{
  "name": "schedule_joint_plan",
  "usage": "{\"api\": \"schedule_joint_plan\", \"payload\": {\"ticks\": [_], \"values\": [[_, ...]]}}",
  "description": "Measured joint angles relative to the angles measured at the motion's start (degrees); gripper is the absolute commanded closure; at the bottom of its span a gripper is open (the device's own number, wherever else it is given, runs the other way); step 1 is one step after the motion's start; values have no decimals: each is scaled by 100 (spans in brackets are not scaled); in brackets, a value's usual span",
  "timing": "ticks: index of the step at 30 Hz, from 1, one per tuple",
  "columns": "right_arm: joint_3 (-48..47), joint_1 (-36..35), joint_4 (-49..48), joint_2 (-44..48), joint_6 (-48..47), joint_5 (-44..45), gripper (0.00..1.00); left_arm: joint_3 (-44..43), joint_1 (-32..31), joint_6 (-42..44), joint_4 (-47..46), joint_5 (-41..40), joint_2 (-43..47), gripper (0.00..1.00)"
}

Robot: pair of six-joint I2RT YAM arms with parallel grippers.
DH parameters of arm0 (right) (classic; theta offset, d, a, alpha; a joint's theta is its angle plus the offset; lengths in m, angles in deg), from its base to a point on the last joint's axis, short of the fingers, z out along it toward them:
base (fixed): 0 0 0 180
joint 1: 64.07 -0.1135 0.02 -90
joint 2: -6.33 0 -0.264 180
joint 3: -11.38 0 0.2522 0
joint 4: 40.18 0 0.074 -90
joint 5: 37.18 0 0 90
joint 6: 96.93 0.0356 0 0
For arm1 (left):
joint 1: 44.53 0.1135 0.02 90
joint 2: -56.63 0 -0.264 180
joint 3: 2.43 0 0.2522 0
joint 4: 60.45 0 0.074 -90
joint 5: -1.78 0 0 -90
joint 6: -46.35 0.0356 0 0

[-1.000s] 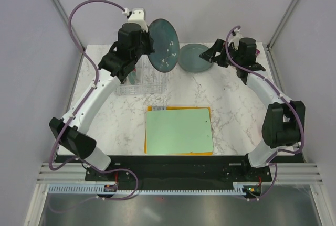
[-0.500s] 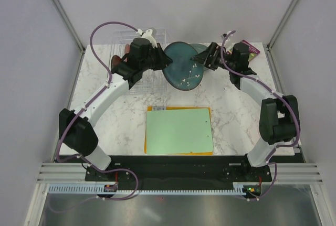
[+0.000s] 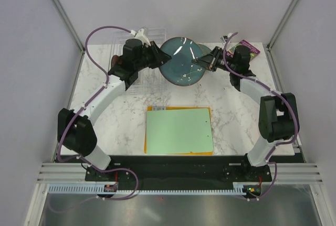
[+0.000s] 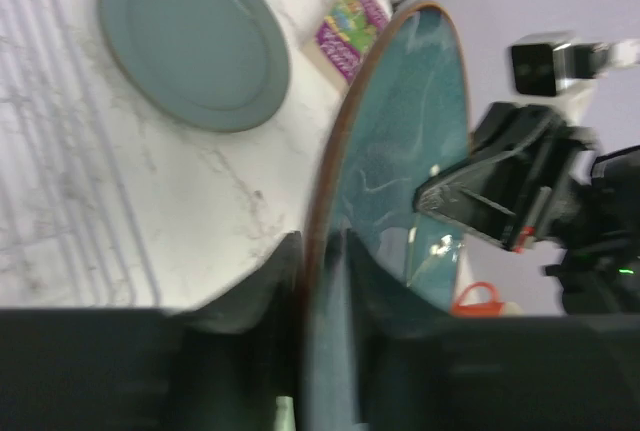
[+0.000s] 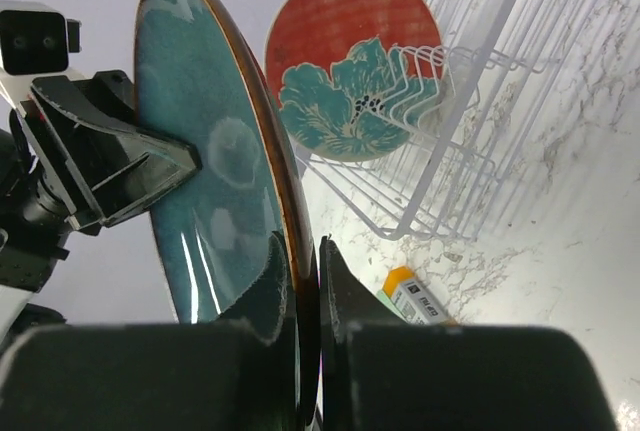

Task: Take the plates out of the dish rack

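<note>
The grey-green plate [image 3: 204, 49] lies flat below and outward of my right gripper, so I will next move that gripper outward and down and release the teal plate on top of it.
The dark teal plate [image 3: 181, 63] hangs upright above the back of the table between my two arms. My right gripper [image 3: 202, 62] is shut on its right rim; in the right wrist view the fingers [image 5: 303, 246] pinch that brown edge. My left gripper [image 3: 160, 57] straddles the left rim [image 4: 322, 246], open, with a slit beside one finger. The grey-green plate [image 4: 195, 39] lies flat on the marble behind. The red plate with the teal flower [image 5: 350, 71] stands in the white wire dish rack [image 3: 157, 82]. A small dark red plate [image 3: 114, 61] shows at the rack's left end.
A green board on an orange one [image 3: 178, 130] lies at the table's middle front. A pink packet [image 3: 247, 49] sits at the back right corner, and an orange-red mug [image 4: 478, 299] shows past the teal plate. Grey walls close in the back and sides.
The right gripper has closed on the teal plate's right rim. The left jaws have loosened on the left rim. The plate has drifted slightly toward my right arm.
</note>
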Motion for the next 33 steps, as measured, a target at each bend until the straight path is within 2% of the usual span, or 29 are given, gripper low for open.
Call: {"api": "schedule_joint_plan", "payload": {"ticks": [2,3,5,7,13,20,26,33], "values": [[-63,-7,195,35,-184,74,100,39,2,111,39,-175,9,26],[-151,-37,420,50,-417,192,100,59,-11,243,83,-317,9,18],[-326,-52,946,31,-868,511,100,52,2,522,92,-651,20,6],[-509,46,1368,-66,-1134,780,100,42,50,811,96,-1139,61,2],[-1930,590,2461,-1119,-1665,1580,100,42,199,1698,203,-2461,114,0],[-3803,776,3010,-2747,-1816,2315,100,105,219,2662,118,-3724,116,0],[-4972,715,3421,-3950,-1797,2448,100,476,225,3235,-164,-4415,125,0],[-5508,702,3595,-4675,-1545,2352,100,549,254,3497,-376,-4745,66,0]]}}
